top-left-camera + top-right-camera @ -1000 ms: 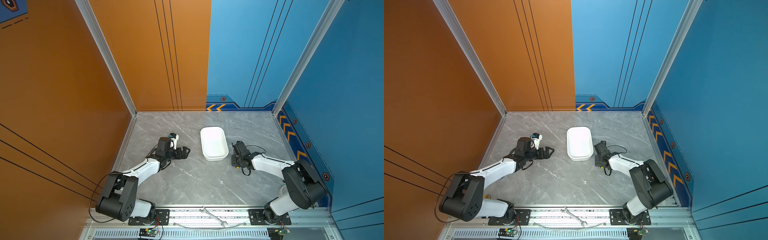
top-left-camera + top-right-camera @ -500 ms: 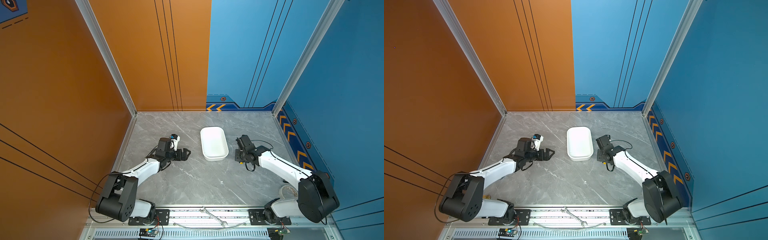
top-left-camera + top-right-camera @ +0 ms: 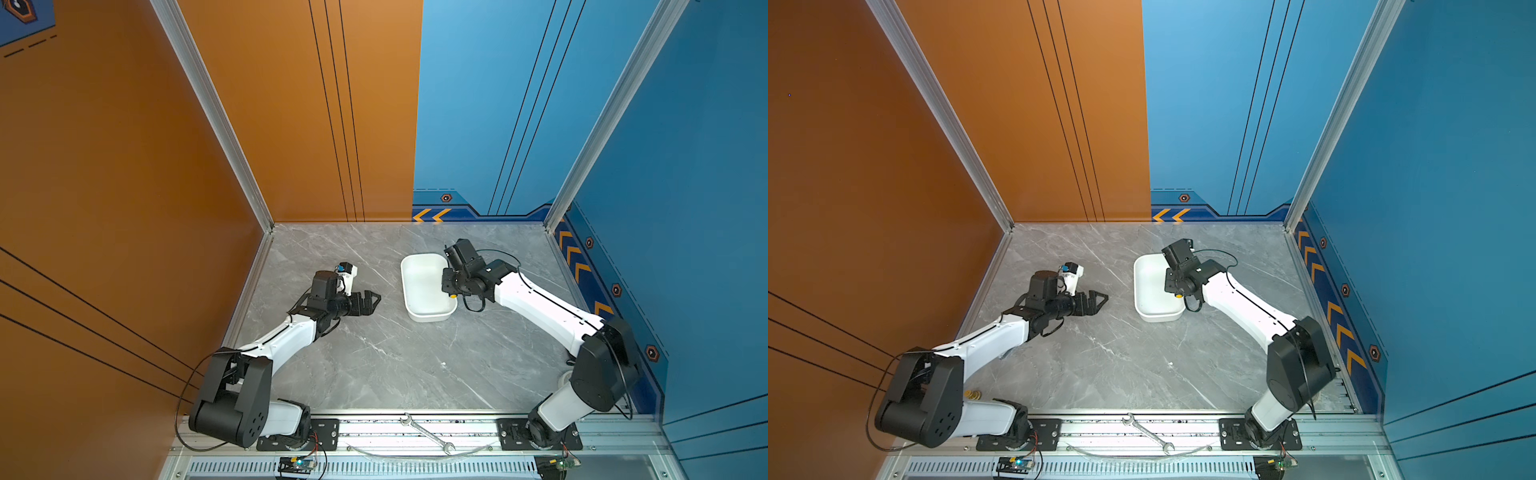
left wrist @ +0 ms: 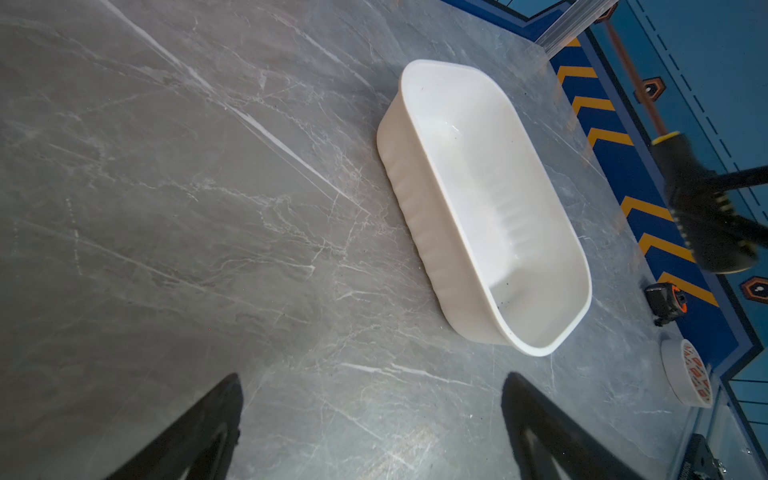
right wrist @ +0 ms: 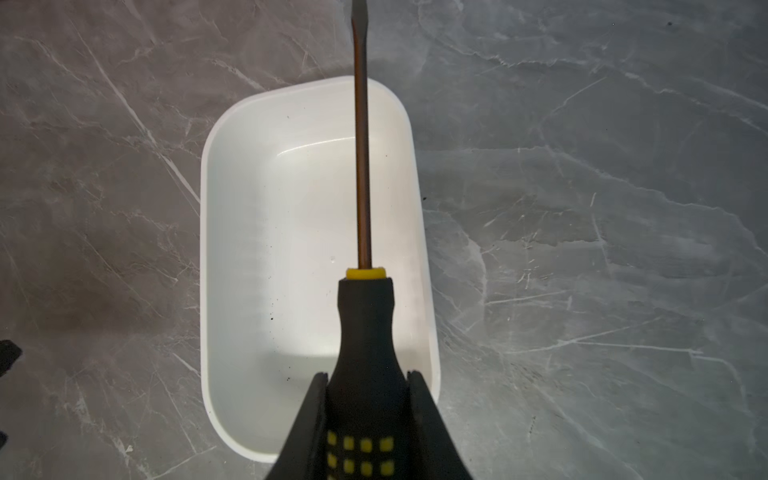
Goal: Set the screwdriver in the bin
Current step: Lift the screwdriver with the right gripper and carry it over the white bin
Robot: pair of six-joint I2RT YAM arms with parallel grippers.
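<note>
The screwdriver (image 5: 365,316) hangs high and near one long rim of the bin, so my right gripper will move toward the bin's middle (image 5: 314,272), then go down inside and let go of the handle.
My right gripper (image 5: 368,376) is shut on the black handle of the screwdriver (image 5: 365,316), just behind its yellow collar. The thin dark shaft points out over the white bin (image 5: 202,249) and its tip reaches past the far rim. In both top views the right gripper (image 3: 448,284) (image 3: 1171,284) hangs over the bin's (image 3: 419,286) (image 3: 1150,291) right side, and only the screwdriver's yellow end cap (image 3: 453,296) (image 3: 1178,296) shows. My left gripper (image 3: 374,300) (image 4: 372,378) hovers open above the table left of the bin (image 4: 419,199), holding nothing.
A silver wrench (image 3: 428,432) (image 3: 1148,432) lies on the front rail. In the left wrist view a roll of tape (image 4: 685,374) and a black and orange tape measure (image 4: 665,301) sit by the blue right wall beyond the bin. Walls close three sides.
My right arm has risen from the table right of the bin and swung back and left, bringing the screwdriver over the bin. The left arm has stayed still.
</note>
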